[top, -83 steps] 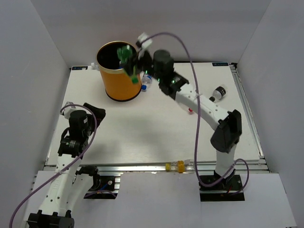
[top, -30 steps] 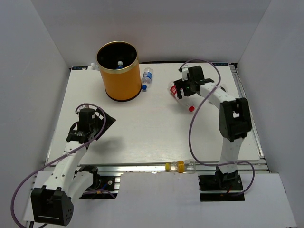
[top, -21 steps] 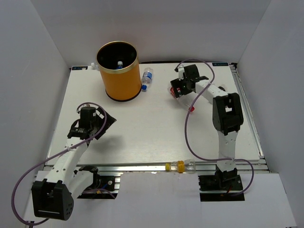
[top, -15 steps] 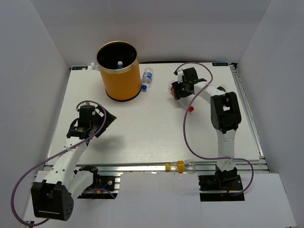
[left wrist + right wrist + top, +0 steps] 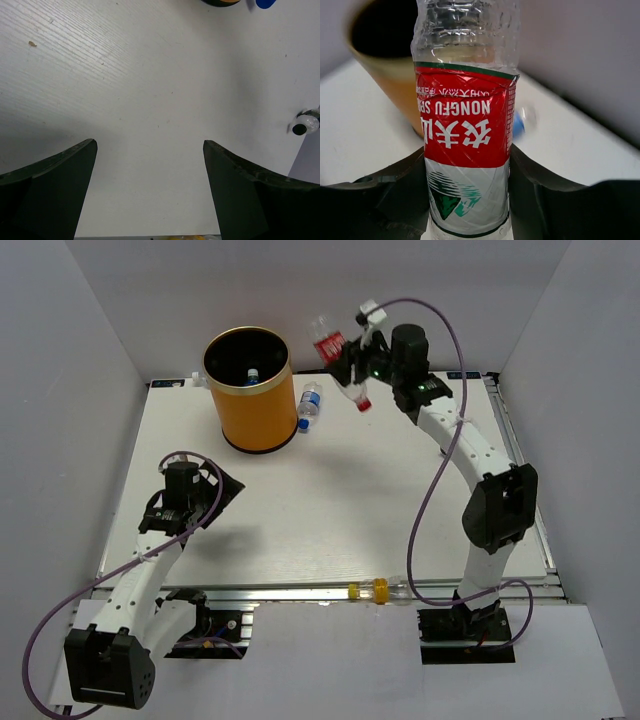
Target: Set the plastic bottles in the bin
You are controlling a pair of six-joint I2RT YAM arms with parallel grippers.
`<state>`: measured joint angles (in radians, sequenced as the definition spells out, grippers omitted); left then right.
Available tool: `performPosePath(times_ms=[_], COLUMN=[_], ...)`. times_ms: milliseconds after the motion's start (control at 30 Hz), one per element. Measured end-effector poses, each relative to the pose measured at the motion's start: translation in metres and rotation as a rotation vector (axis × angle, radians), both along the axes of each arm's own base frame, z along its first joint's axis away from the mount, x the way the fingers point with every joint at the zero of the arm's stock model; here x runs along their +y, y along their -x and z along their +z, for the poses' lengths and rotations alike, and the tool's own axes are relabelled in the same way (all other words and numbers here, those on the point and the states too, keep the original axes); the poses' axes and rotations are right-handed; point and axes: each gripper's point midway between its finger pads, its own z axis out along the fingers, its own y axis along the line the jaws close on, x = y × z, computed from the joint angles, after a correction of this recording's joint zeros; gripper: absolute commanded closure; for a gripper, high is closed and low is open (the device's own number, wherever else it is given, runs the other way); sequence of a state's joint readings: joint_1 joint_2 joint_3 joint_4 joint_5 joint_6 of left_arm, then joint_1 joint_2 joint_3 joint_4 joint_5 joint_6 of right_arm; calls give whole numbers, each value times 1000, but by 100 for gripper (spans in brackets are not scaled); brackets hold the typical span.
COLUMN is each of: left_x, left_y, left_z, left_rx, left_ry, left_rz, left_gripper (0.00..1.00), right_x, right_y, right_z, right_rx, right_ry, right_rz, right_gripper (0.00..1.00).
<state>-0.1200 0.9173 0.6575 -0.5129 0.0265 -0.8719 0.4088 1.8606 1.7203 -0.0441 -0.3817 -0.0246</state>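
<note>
Next, the right gripper moves to the left in the top view over the bin's opening point(image 5: 250, 354) point(image 5: 384, 27) to release the clear bottle, since it hangs outside the bin's rim.
My right gripper point(image 5: 346, 368) is shut on the clear bottle with the red label point(image 5: 330, 344) and holds it tilted in the air, right of the orange-yellow bin point(image 5: 249, 410). In the right wrist view the bottle point(image 5: 465, 125) fills the space between the fingers point(image 5: 545, 185), with the bin point(image 5: 390, 75) behind at left. A bottle with a blue cap point(image 5: 252, 371) lies inside the bin. A blue-labelled bottle point(image 5: 309, 407) lies on the table against the bin's right side. A yellow-orange labelled bottle point(image 5: 376, 590) lies on the front rail. My left gripper point(image 5: 222, 494) is open and empty over the table point(image 5: 150, 145).
White walls close in the table on the left, back and right. A small dark-capped object point(image 5: 303, 125) lies at the right edge of the left wrist view. The metal front rail point(image 5: 300, 590) runs along the table's near edge.
My right gripper has lifted the red-labelled bottle off the table and carried it up and back-left toward the bin. The left arm has hardly moved.
</note>
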Motion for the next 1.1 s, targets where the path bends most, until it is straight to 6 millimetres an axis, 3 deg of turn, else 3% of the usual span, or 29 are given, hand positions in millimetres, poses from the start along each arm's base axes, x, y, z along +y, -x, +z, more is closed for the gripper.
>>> performPosePath(times_ms=[33,133,200,267,367,533,633,733,833,867,967,1033,1100], left_x=[0,0,0,-1,-4,-12,-13,-12,-12,-12,-12,-12,-12], left_y=[0,-2,-4,-6,-7,-9,-9,-8,-7,-7,-7,-7,-7], left_z=[0,2,6,9,12,20,21,20,17,16,16,16,16], left_rx=[-2,-7,-20,-32,-45,-77,-92,-95,-92,-91,-91,-91,-90], left_ry=[0,-3,-5,-4,6,35,38,33,29,27,25,23,22], left_rz=[0,-4,-8,-14,-29,-60,-68,-73,-75,-76,-78,-79,-79], left_gripper=[2,2,2,2,2,2,2,2,2,2,2,2,2], right_x=[17,61,87,105,124,151,164,172,176,176,174,174,176], right_y=[3,12,13,8,-14,-56,-62,-58,-49,-46,-41,-40,-39], right_z=[39,120,163,184,186,142,115,107,113,117,126,129,128], right_rx=[-89,-270,-368,-423,-487,-553,-557,-556,-568,-575,-588,-592,-594], right_ry=[-52,-185,-283,-368,-481,-615,-675,-729,-774,-787,-817,-824,-817], right_rz=[31,105,137,141,81,-76,-134,-158,-153,-150,-142,-139,-132], right_gripper=[67,67,64,65,65,67,64,62,48,36,17,11,11])
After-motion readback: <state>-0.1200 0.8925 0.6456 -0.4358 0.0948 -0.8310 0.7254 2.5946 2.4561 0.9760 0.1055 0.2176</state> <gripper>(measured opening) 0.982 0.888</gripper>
